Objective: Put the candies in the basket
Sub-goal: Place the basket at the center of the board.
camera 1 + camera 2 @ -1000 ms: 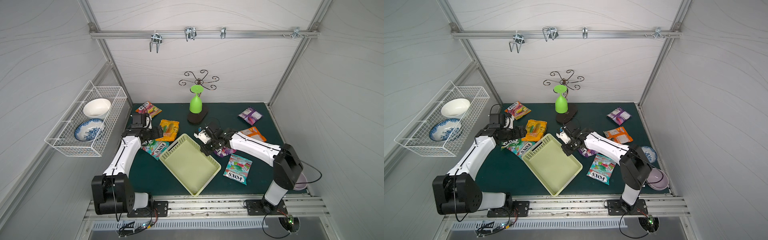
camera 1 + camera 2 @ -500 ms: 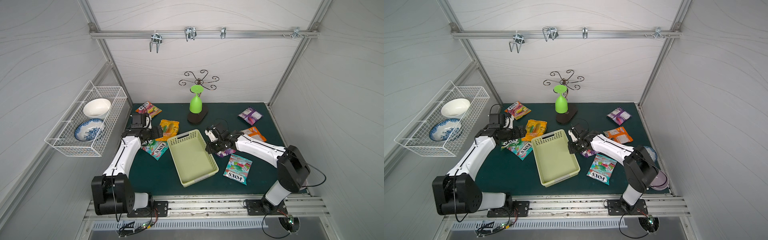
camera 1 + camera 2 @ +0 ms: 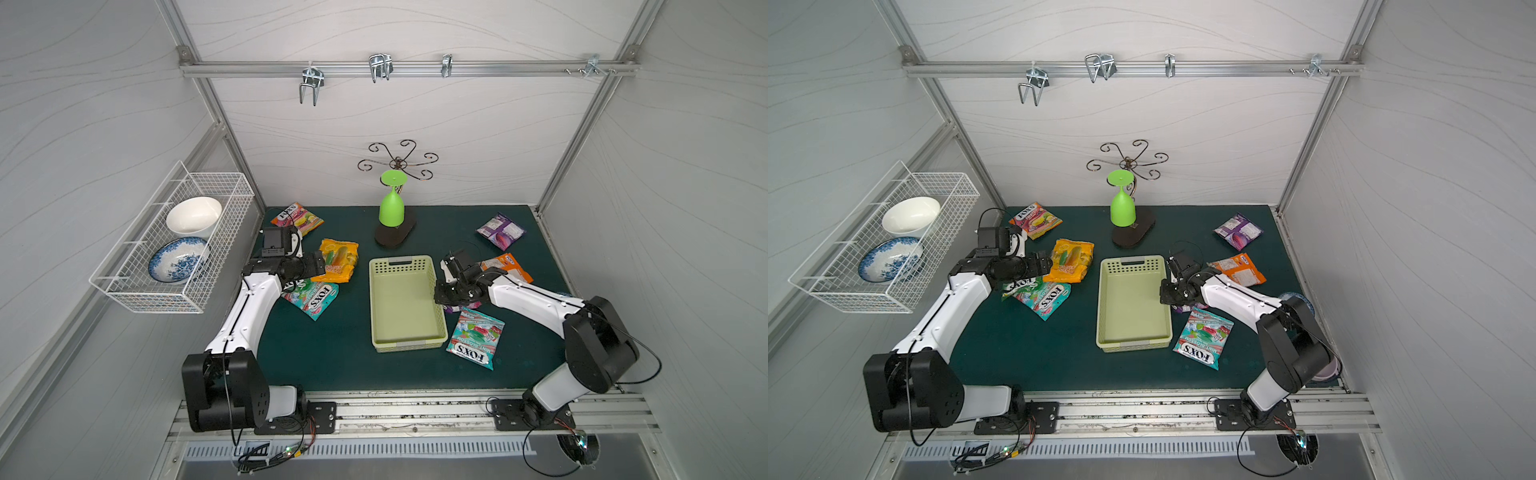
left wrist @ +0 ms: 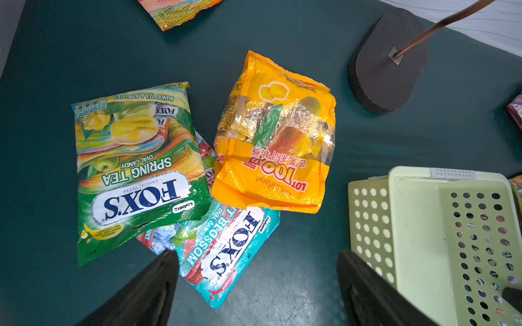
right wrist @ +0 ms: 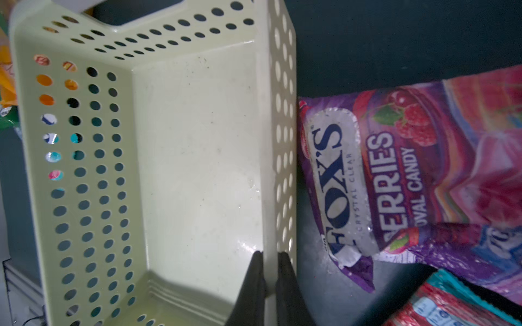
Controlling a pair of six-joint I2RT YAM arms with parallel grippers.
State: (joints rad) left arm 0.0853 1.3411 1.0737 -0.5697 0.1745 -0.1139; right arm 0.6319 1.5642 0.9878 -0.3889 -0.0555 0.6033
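Observation:
My right gripper holds the basket (image 3: 401, 261) by its side and should next move it a little outward and let go of the basket's side, because the clear tabletop before the dark base is outward of the gripper.
The pale yellow-green basket (image 3: 401, 261) (image 5: 84, 169) stands empty mid-table. My right gripper (image 3: 439, 297) (image 5: 269, 254) is shut on its right side wall, one finger inside and one outside. Beside that wall lie a purple FOX'S berries bag (image 5: 381, 175), a teal FOX'S bag (image 3: 473, 336), an orange bag (image 3: 505, 266) and, farther back, a purple bag (image 3: 500, 230). My left gripper (image 3: 318, 264) (image 4: 255, 252) is open and empty above a pile of candies: a green Spring Tea bag (image 4: 135, 169), an orange bag (image 4: 271, 146) and a teal bag (image 4: 226, 248). Another FOX'S bag (image 3: 297, 217) lies at the back left.
A white wire rack (image 3: 137, 286) with two bowls hangs on the left wall. A green goblet (image 3: 391, 208) hangs upside down on a metal stand with a dark base (image 3: 395, 235) just behind the basket. Bowls (image 3: 1296, 297) sit by the right arm at the mat's right edge.
The right gripper has turned the basket from a diagonal lie to square with the table and drawn it to the right. The left arm has stayed still.

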